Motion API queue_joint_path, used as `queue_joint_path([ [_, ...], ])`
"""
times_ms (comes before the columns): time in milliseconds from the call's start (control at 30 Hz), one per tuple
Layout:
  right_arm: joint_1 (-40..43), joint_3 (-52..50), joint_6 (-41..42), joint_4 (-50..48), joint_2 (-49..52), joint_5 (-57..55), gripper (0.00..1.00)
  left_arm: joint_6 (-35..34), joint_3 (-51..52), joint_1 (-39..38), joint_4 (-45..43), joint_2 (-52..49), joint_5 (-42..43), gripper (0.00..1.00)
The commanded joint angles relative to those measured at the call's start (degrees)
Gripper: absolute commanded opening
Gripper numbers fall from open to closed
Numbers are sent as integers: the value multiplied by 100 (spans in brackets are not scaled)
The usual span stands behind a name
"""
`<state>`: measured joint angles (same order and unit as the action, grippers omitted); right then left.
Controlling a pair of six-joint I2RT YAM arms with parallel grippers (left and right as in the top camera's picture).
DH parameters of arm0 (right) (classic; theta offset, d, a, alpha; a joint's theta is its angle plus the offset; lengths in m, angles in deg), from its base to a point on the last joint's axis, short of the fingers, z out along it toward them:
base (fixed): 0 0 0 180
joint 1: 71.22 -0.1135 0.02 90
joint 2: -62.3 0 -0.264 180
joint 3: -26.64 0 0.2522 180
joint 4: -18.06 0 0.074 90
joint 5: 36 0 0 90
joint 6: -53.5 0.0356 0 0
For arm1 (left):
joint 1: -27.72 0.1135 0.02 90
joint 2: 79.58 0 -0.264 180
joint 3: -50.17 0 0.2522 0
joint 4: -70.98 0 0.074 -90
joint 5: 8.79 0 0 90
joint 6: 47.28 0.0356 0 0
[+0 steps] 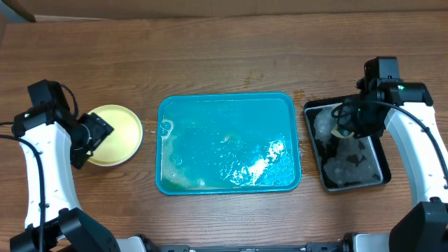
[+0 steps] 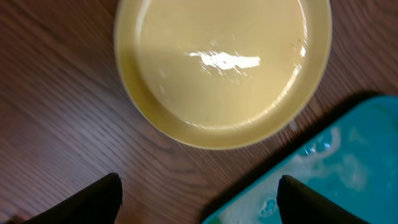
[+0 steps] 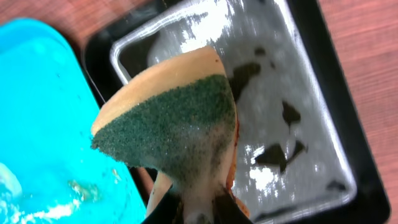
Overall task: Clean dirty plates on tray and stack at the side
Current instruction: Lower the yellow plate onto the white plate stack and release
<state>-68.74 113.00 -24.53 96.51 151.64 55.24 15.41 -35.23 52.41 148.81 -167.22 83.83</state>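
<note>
My right gripper lowers the green-and-tan sponge (image 3: 174, 124) next and releases it inside the tray's rim, in the water. The black tray's foamy water (image 3: 270, 118) lies below.
A pale yellow-green plate (image 1: 115, 134) lies on the wooden table left of the turquoise tray (image 1: 228, 105); whether other plates lie under it I cannot tell. It fills the top of the left wrist view (image 2: 224, 68). My left gripper (image 1: 89, 145) is open and empty at the plate's left edge, its fingertips (image 2: 199, 199) apart over the wood and the tray's corner (image 2: 336, 168). The tray is wet and soapy and holds no plate. My right gripper (image 1: 344, 126) is shut on a green-and-tan sponge (image 3: 174, 124), held above the black tray (image 1: 381, 180).
The black glossy tray (image 3: 348, 112) at the right holds foamy water. The turquoise tray's right rim shows in the right wrist view with small food bits. A cardboard edge (image 1: 210, 8) runs along the table's far side.
</note>
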Motion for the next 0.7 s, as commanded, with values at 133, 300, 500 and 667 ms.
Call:
queue_joint_path([
  [133, -22, -24, -306, -326, 197, 24, 11, 833, -127, -662, 505, -22, 933, 82],
  [300, -15, -24, -332, -304, 675, 170, 11, 984, -122, -1126, 662, -22, 881, 82],
  [500, -15, -24, -348, -326, 1445, 363, 11, 1023, -122, -1486, 662, -22, 881, 82],
  [667, 4, -24, -348, -494, 2004, 522, 11, 1021, -122, -1574, 662, -22, 881, 81],
])
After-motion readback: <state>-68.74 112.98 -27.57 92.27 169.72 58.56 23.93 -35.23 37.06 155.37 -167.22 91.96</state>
